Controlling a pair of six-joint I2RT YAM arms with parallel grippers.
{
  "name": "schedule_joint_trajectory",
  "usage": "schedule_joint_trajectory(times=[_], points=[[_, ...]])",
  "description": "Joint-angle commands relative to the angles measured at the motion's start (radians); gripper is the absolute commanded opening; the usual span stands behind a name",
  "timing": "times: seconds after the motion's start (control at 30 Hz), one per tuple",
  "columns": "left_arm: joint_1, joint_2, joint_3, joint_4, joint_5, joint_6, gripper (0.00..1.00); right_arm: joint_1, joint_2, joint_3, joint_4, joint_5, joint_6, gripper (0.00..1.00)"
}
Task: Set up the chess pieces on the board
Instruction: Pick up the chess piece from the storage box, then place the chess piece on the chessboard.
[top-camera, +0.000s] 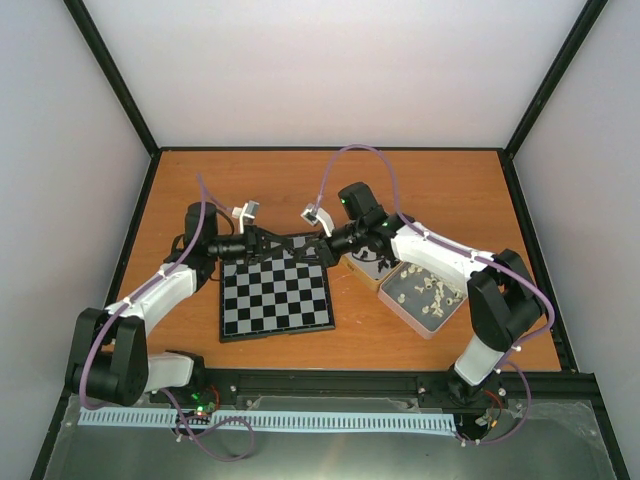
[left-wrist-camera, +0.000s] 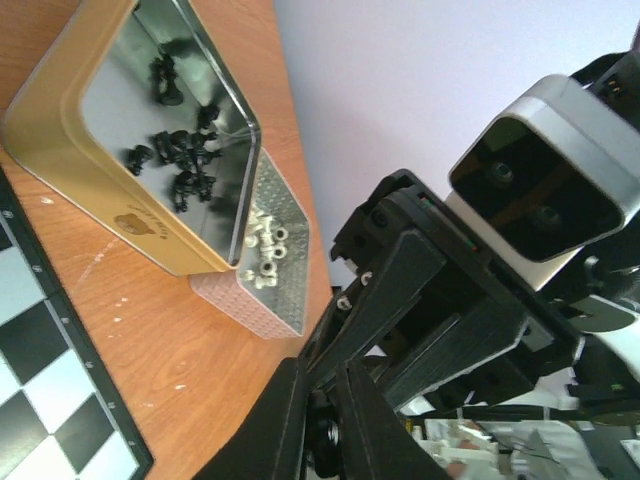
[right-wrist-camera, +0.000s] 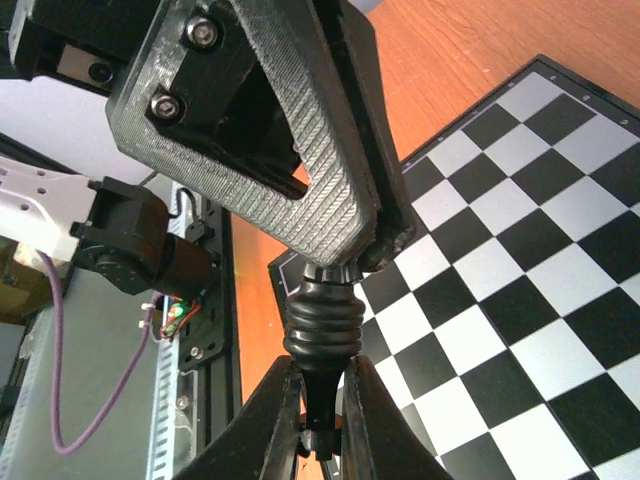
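Observation:
The dark square by the corner at the board's far edge is bare, so I will swing my left gripper to the left in the top view, lower it with its fingers down and release the black chess piece.
My two grippers meet in the air above the far edge of the chessboard (top-camera: 275, 300). In the right wrist view my right gripper (right-wrist-camera: 322, 388) is shut on the thin end of a black chess piece (right-wrist-camera: 322, 318) with a ribbed body. The piece's other end sits between the grey ribbed fingers (right-wrist-camera: 300, 150) of my left gripper. In the left wrist view my left gripper (left-wrist-camera: 322, 405) is closed on the same dark piece (left-wrist-camera: 330, 440). From above the left gripper (top-camera: 280, 243) and right gripper (top-camera: 303, 245) nearly touch. The board's squares show bare in all views.
A gold-sided tin (left-wrist-camera: 60, 120) holding several black pieces (left-wrist-camera: 175, 150) lies right of the board, mostly under my right arm in the top view. A second tin (top-camera: 400, 305) with several white pieces (top-camera: 428, 290) lies beside it. Black frame posts border the table.

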Motion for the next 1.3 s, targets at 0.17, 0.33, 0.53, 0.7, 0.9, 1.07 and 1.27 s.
schedule_joint_trajectory(times=[0.17,0.33,0.53,0.7,0.9,1.07,1.27], points=[[-0.006,-0.062,0.166,-0.417,-0.382,0.405,0.01,0.009,-0.053,-0.093,-0.021,0.174,0.07,0.03],[-0.007,-0.139,0.172,-0.564,-0.748,0.527,0.01,0.009,-0.111,-0.155,-0.012,0.326,0.233,0.03],[-0.007,-0.228,0.155,-0.61,-0.954,0.544,0.01,0.009,-0.254,-0.258,-0.004,0.48,0.445,0.03],[-0.007,-0.291,0.145,-0.587,-1.057,0.513,0.01,0.009,-0.416,-0.355,-0.04,0.583,0.534,0.03],[-0.006,-0.344,0.079,-0.488,-1.071,0.447,0.01,0.003,-0.516,-0.363,-0.101,0.663,0.523,0.03],[-0.005,-0.259,0.099,-0.473,-1.118,0.479,0.01,0.003,-0.477,-0.312,-0.145,0.648,0.49,0.03],[-0.006,-0.125,0.123,-0.466,-1.155,0.475,0.01,0.002,-0.402,-0.303,-0.132,0.554,0.502,0.03]])
